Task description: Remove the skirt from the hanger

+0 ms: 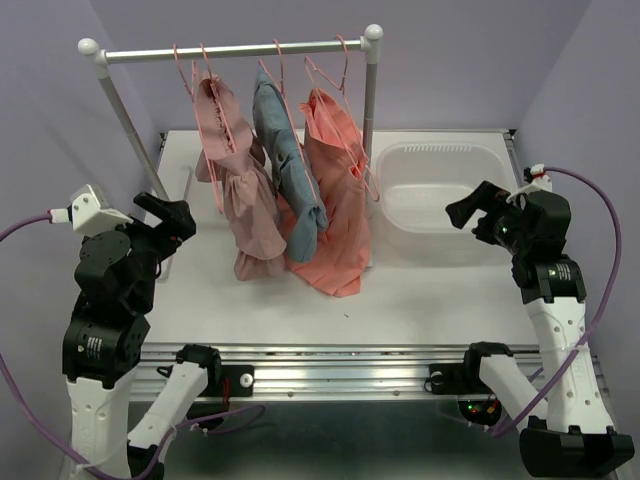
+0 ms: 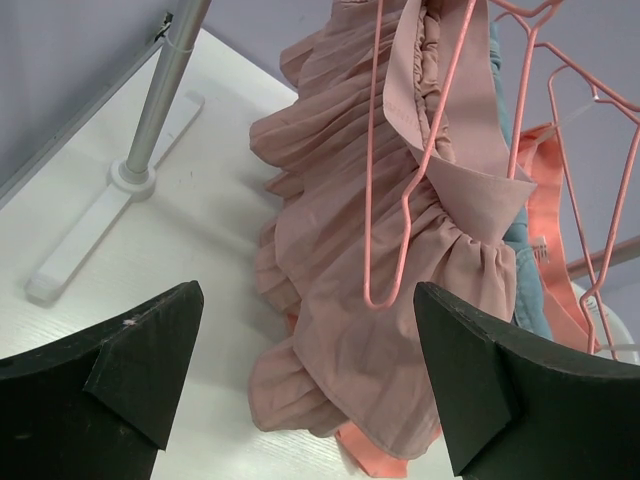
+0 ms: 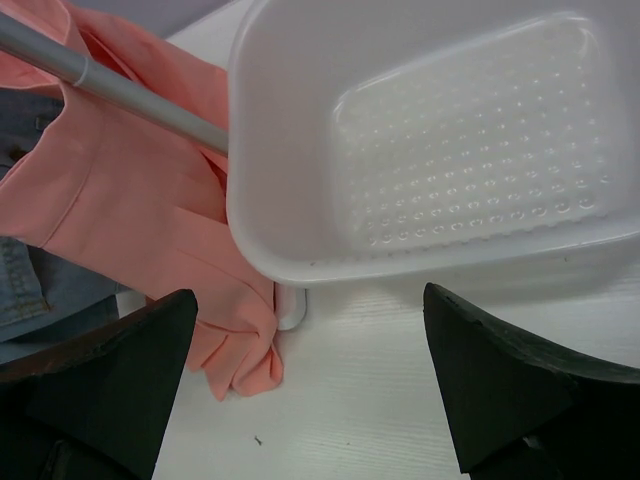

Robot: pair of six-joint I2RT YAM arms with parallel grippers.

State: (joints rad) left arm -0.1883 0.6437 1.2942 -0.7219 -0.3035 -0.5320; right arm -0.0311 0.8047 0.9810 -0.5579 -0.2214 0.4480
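I will raise my right gripper to the left in the top view and close it on the hanger's neck [image 1: 344, 89], since bare pink wire shows above the skirt [image 1: 336, 200].
The salmon-coral pleated skirt [image 1: 336, 200] hangs from a thin pink hanger [image 1: 340, 70] at the right end of the rack rail, its hem resting on the table. It also shows in the right wrist view [image 3: 130, 220] and peeks out low in the left wrist view [image 2: 385, 452]. My left gripper [image 1: 172, 216] is open and empty, left of the garments. In its wrist view the gripper [image 2: 305, 385] faces the dusty-pink garment. My right gripper [image 1: 470, 212] is open and empty, right of the skirt, over the tub; its wrist view [image 3: 305, 385] shows bare table between the jaws.
A paler dusty-pink ruffled garment [image 1: 245, 200] and a blue-grey garment [image 1: 293, 170] hang on other pink hangers on the white rack [image 1: 235, 50]. The rack's right post [image 1: 370, 100] stands beside the skirt. A white plastic tub [image 1: 440, 205] sits at the right.
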